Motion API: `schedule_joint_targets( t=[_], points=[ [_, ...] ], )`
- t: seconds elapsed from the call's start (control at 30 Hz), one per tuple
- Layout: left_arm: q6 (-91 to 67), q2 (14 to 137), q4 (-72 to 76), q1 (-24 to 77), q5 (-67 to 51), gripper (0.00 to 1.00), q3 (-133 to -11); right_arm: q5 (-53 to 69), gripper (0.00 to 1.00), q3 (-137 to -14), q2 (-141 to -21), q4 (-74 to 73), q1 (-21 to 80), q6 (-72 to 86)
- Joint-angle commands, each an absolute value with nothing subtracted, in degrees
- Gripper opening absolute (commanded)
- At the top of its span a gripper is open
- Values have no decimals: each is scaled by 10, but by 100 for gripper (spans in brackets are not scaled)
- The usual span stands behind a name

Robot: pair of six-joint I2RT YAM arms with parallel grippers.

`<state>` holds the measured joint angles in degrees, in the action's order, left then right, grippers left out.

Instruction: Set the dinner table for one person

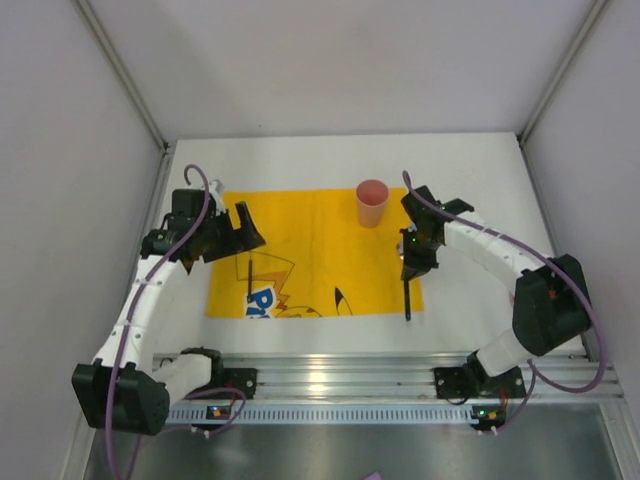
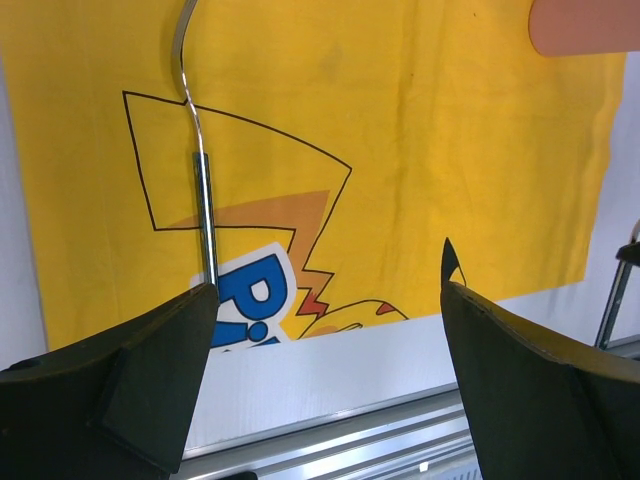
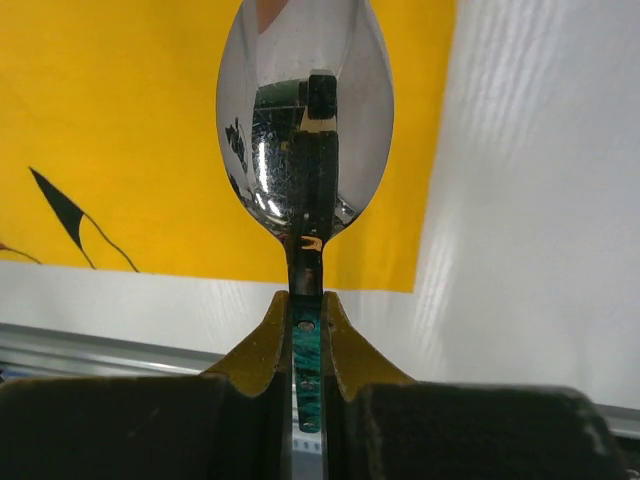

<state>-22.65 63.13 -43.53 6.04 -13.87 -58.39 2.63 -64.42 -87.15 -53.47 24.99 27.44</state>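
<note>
The right gripper brings the spoon down toward the middle of the mat next, away from my base, just short of the pink cup.
The white dinner table carries a yellow cartoon mat. A pink cup stands at the mat's far right; its edge shows in the left wrist view. My right gripper is shut on a spoon. In the right wrist view its pads clamp the green handle, and the shiny bowl is over the mat's near right corner. My left gripper is open and empty over the mat's left side. A thin metal utensil lies on the mat just ahead of it.
A silver aluminium rail runs along the table's near edge, with both arm bases on it. Grey walls and corner posts close in the table at the left, right and back. Bare white tabletop lies right of the mat.
</note>
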Motion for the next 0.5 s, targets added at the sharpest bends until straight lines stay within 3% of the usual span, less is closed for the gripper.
schedule_joint_targets(
  t=[0.0,0.47],
  points=[
    [-232,604,-447,60,-141,98,-586,85,0,-624,-879,-472,281,337],
    [-212,532,-502,60,-110,99,-569,66,0,-656,-965,-388,297,354]
  ],
)
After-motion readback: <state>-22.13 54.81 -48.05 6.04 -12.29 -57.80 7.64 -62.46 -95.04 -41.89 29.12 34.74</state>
